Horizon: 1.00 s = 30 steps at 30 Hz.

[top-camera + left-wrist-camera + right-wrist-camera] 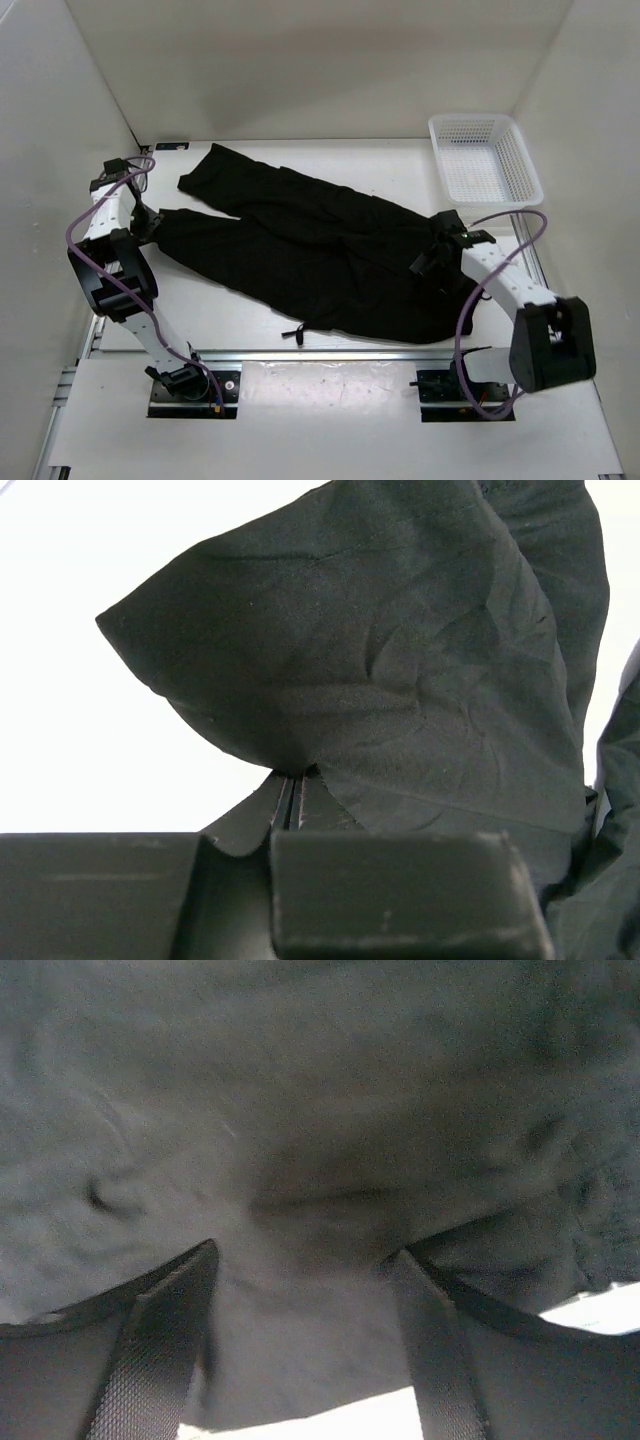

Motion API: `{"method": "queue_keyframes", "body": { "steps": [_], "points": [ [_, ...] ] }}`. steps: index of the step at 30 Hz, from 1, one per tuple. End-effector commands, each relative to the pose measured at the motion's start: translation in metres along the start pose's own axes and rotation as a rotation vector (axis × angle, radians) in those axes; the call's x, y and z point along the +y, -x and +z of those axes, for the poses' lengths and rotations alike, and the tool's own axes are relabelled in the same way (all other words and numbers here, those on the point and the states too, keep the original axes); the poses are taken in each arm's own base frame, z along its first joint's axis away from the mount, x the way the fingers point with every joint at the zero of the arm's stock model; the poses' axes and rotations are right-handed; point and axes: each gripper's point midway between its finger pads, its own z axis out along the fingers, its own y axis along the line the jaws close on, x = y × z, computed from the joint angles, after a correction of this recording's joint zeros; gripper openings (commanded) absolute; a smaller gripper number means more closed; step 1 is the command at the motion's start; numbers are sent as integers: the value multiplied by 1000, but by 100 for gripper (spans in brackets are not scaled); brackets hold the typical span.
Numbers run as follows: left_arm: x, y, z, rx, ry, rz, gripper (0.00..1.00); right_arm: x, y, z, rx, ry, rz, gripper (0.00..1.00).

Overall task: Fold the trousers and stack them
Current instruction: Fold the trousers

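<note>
My right gripper needs to sweep over the trousers' middle next, then return and close on the trousers' waist edge point(462, 306) point(312, 1380), since the nearer leg's hem is held but the waist edge is free.
The black trousers point(320, 250) lie spread across the white table, legs pointing to the back left and waist at the front right. A small cord point(292, 334) dangles at the near edge of the waist. My left gripper point(150, 222) is at the end of the nearer leg, shut on the hem. In the left wrist view the gripper point(290, 790) pinches the cloth point(400, 660), which bunches up beyond the fingers. My right gripper point(432, 262) sits on the waist end. In the right wrist view the gripper point(305, 1250) stands open, with the cloth point(300, 1080) lying between and beyond the fingers.
A white mesh basket point(483, 158) stands at the back right corner. White walls close in the table on the left, back and right. A metal rail point(330, 355) runs along the near edge between the arm bases.
</note>
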Motion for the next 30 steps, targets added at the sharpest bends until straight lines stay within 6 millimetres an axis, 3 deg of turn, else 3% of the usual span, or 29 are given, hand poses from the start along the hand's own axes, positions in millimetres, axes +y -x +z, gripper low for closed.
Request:
{"method": "queue_keyframes", "body": {
  "steps": [1, 4, 8, 11, 15, 18, 19, 21, 22, 23, 25, 26, 27, 30],
  "points": [
    [3, 9, -8, -42, 15, 1, 10, 49, 43, -2, -110, 106, -20, 71],
    [8, 12, -7, -49, 28, -9, 10, 84, 52, 7, -105, 94, -101, 70],
    [21, 17, -6, -43, 45, -44, 10, 111, 46, 35, -62, 55, -154, 70],
    [31, 21, -8, -44, 54, -69, 10, 127, 31, 64, -15, 10, -198, 69],
    [36, 23, -11, -50, 65, -77, 10, 148, 29, 80, -5, 5, -235, 69],
    [45, 30, -17, -79, 81, -107, 10, 170, 27, 84, -10, 26, -306, 69],
    [46, 27, -15, -70, 86, -105, 10, 188, 29, 77, -25, 55, -327, 69],
    [50, 30, -18, -79, 84, -117, 10, 198, 23, 86, 0, 44, -387, 69],
    [51, 32, -21, -93, 86, -118, 10, 217, 24, 78, -18, 77, -410, 67],
    [51, 32, -21, -93, 87, -118, 10, 221, 20, 87, -6, 64, -433, 67],
    [53, 30, -21, -90, 99, -117, 10, 230, 16, 86, -1, 64, -460, 67],
    [53, 30, -21, -90, 99, -117, 10, 243, 15, 80, -16, 92, -467, 67],
    [53, 30, -21, -90, 99, -117, 10, 239, 16, 81, -17, 77, -469, 67],
    [52, 29, -22, -84, 90, -117, 10, 246, 29, 51, -81, 118, -465, 67]
  ]
}}
